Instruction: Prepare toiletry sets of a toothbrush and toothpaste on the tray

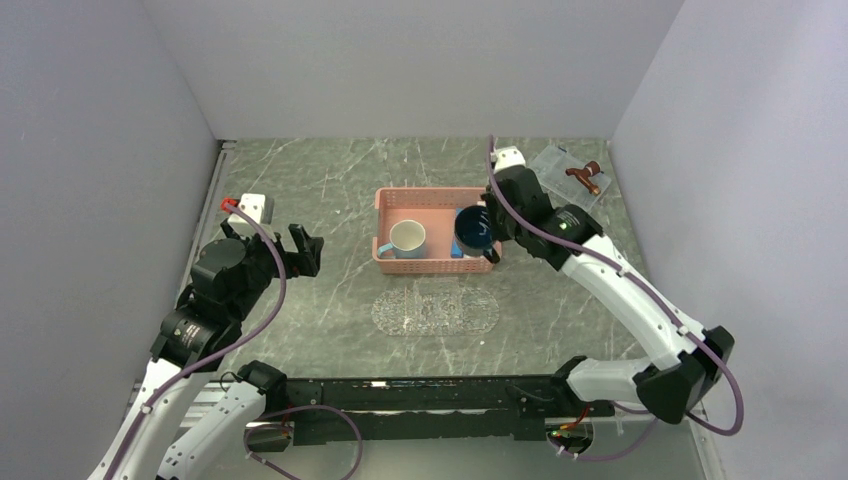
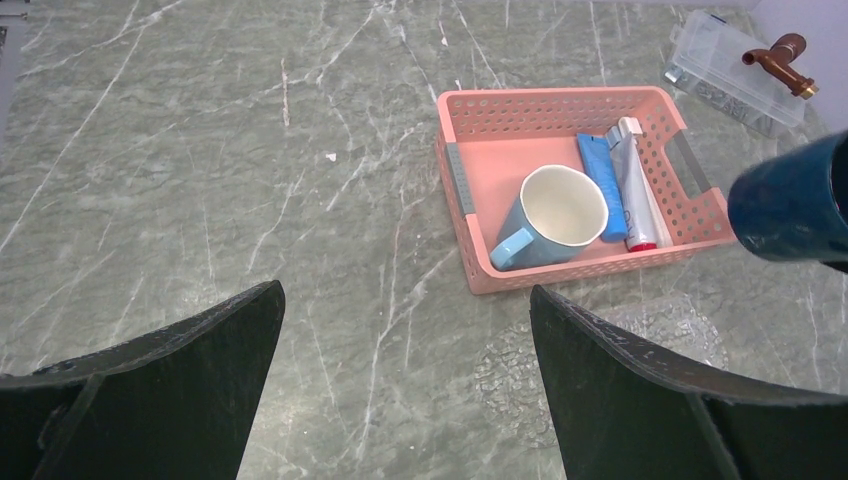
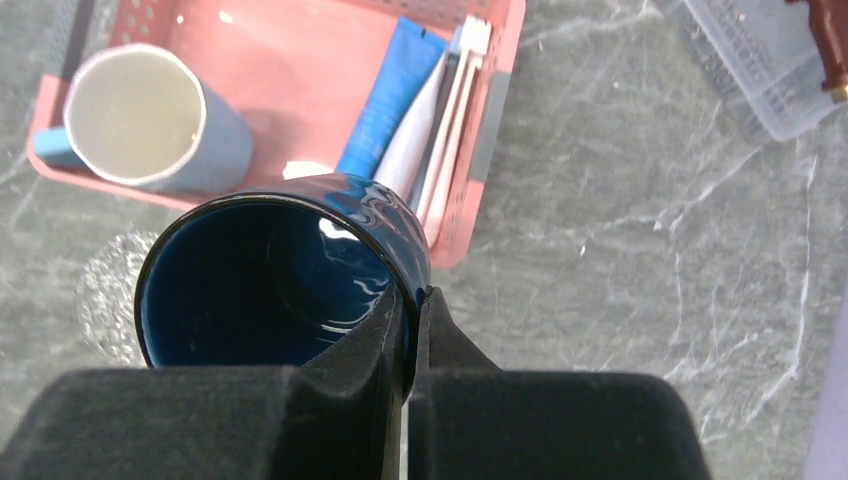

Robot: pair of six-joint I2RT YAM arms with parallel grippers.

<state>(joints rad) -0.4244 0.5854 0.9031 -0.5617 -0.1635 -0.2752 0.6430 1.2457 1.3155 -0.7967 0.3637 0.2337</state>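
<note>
I will bring my right gripper back toward my base and down onto the end of the clear tray nearest the gripper and let go of the mug, because that end is empty.
My right gripper [image 3: 412, 295] is shut on the rim of a dark blue mug [image 3: 270, 290], held in the air over the right front corner of the pink basket [image 1: 430, 266]. A blue toothpaste [image 3: 385, 105] lies in the basket's right side beside a whitish tube [image 3: 410, 145]. Slim whitish toothbrush handles [image 3: 458, 110] lie along the wall. The clear tray [image 1: 435, 311] lies on the table in front of the basket. My left gripper [image 1: 305, 250] hangs open and holds nothing, left of the basket.
A light blue mug [image 1: 407, 239] stands upright in the basket's left half. A small clear box [image 1: 565, 170] with a brown object [image 1: 583, 176] on it sits at the back right. Grey walls enclose the marble table on three sides.
</note>
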